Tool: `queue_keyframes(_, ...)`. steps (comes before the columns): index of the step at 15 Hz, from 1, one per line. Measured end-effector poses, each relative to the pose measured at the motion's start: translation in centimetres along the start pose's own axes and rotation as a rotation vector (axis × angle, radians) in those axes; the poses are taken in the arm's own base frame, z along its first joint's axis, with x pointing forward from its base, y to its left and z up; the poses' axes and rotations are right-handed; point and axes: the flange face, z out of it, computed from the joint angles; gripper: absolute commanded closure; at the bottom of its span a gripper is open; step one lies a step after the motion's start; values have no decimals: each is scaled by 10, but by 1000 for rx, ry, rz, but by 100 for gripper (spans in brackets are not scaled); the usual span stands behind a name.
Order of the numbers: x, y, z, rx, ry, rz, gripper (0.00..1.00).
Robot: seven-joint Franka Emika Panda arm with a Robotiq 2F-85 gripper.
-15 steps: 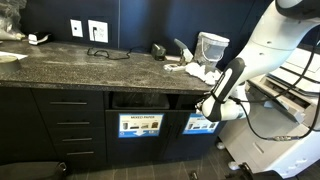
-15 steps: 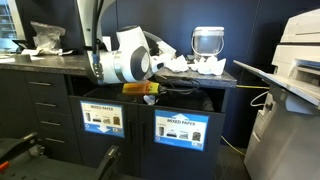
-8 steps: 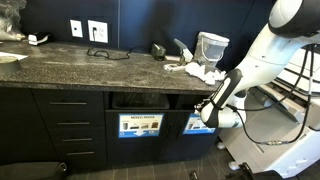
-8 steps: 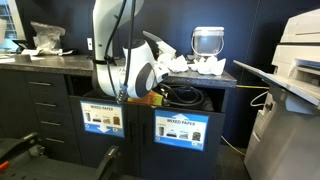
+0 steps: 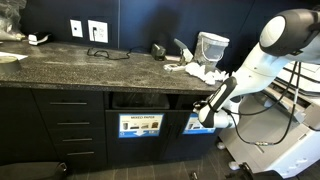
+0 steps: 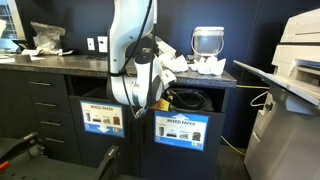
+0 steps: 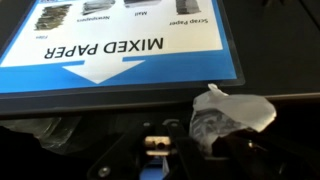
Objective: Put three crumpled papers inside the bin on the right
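Note:
The white crumpled paper still overlaps the bin's rim. I will move my gripper outward past that rim into the bin's opening before I release the paper.
My gripper [image 7: 212,140] is shut on a white crumpled paper [image 7: 232,112]. It hangs right in front of the bin [image 7: 120,45], whose light-blue sign reads "MIXED PAPER", upside down in the wrist view. In both exterior views the gripper [image 5: 205,113] sits at the front of the right-hand bin [image 5: 200,126] [image 6: 182,128], by its dark slot [image 6: 190,100]. In one exterior view the forearm mostly hides the gripper. More crumpled papers [image 5: 198,72] [image 6: 206,66] lie on the counter above the bin.
A like bin with the same sign [image 5: 140,125] [image 6: 103,117] stands beside it. A pale translucent container [image 5: 212,45] [image 6: 206,42] stands on the stone counter [image 5: 80,68]. A printer [image 6: 290,70] stands beside the cabinet. Drawers [image 5: 70,120] fill the cabinet's other end.
The arm has swung down and toward the front of the right-hand bin, bringing the wrist to the slot edge. The paper stays in the gripper.

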Motion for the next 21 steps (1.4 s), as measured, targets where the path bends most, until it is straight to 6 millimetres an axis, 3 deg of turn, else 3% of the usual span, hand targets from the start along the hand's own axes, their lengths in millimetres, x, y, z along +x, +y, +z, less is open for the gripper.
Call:
queue_keyframes(5,14,0,22,8,48,-3,96)
queue_keyframes(10,13,1,41,12,68,1,96)
queue_keyframes(11,12,1,44,13,68,0,68)
queue_keyframes(13,11,2,48,16,71,0,61)
queue_keyframes(21,9,2,55,27,78,-13,0)
